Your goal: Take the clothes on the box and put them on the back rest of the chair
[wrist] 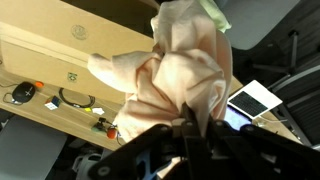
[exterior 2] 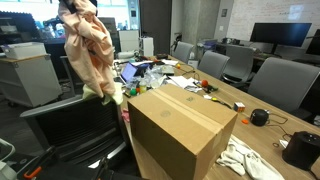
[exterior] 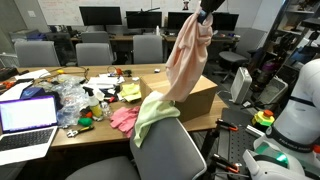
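The robot's gripper should next stay high, turn and move away from the box over the grey chair's backrest (exterior: pixel 166 145) (wrist: pixel 252 20), because the pink cloth hangs at the end of the box.
My gripper (exterior: pixel 204 16) is shut on a pale pink cloth (exterior: pixel 187 60) and holds it high, so it hangs down beside the cardboard box (exterior: pixel 198 97) and toward the grey chair's backrest (exterior: pixel 170 150). A light green cloth (exterior: pixel 153 113) is draped over the top of that backrest. In an exterior view the pink cloth (exterior 2: pixel 90 52) hangs bunched above the chair (exterior 2: pixel 75 125), with the green cloth (exterior 2: pixel 108 90) below it and the box (exterior 2: pixel 180 130) beside it. The wrist view shows the pink cloth (wrist: pixel 175 85) pinched between the fingers (wrist: pixel 188 122).
A laptop (exterior: pixel 27 115), plastic bags and clutter (exterior: pixel 85 98) and a pink cloth (exterior: pixel 124 118) lie on the table. A white cloth (exterior 2: pixel 245 160) lies by the box. Office chairs (exterior: pixel 92 52) and monitors (exterior: pixel 100 15) stand behind.
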{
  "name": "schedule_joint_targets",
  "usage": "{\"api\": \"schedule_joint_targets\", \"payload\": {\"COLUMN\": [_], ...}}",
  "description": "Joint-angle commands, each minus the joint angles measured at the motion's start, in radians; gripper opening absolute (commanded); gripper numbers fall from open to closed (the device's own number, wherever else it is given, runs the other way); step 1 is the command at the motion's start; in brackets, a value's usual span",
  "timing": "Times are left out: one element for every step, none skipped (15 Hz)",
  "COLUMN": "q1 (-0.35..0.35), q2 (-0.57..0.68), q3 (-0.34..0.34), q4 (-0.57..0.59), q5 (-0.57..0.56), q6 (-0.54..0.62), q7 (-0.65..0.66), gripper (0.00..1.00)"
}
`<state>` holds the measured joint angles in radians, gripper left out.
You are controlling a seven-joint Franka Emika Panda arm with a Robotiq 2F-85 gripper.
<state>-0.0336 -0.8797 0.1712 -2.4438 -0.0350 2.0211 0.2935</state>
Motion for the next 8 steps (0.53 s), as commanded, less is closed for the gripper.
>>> {"api": "schedule_joint_targets", "payload": {"q1": [0.024,0.029,0.032,0.037,0.040,0.043,0.047,0.053], "q2": [0.028,0.040,0.050,0.064,0.074,0.093,0.105,0.122], "q3": [0.025,0.038,0.051,0.068,0.082,0.103,0.117,0.131], "q4": [0.049,0.060,0.070,0.084,0.096,0.113,0.127,0.143], "q5": [-0.045,-0.058,-0.070,-0.084,-0.096,-0.115,-0.130,-0.142], "q6": [-0.037,-0.042,-0.045,-0.051,-0.056,-0.062,-0.068,-0.070], "q7": [-0.069,-0.079,-0.083,-0.088,-0.090,-0.089,-0.089,-0.090], "gripper": [0.02,0.02,0.02,0.02,0.02,0.02,0.02,0.02]}}
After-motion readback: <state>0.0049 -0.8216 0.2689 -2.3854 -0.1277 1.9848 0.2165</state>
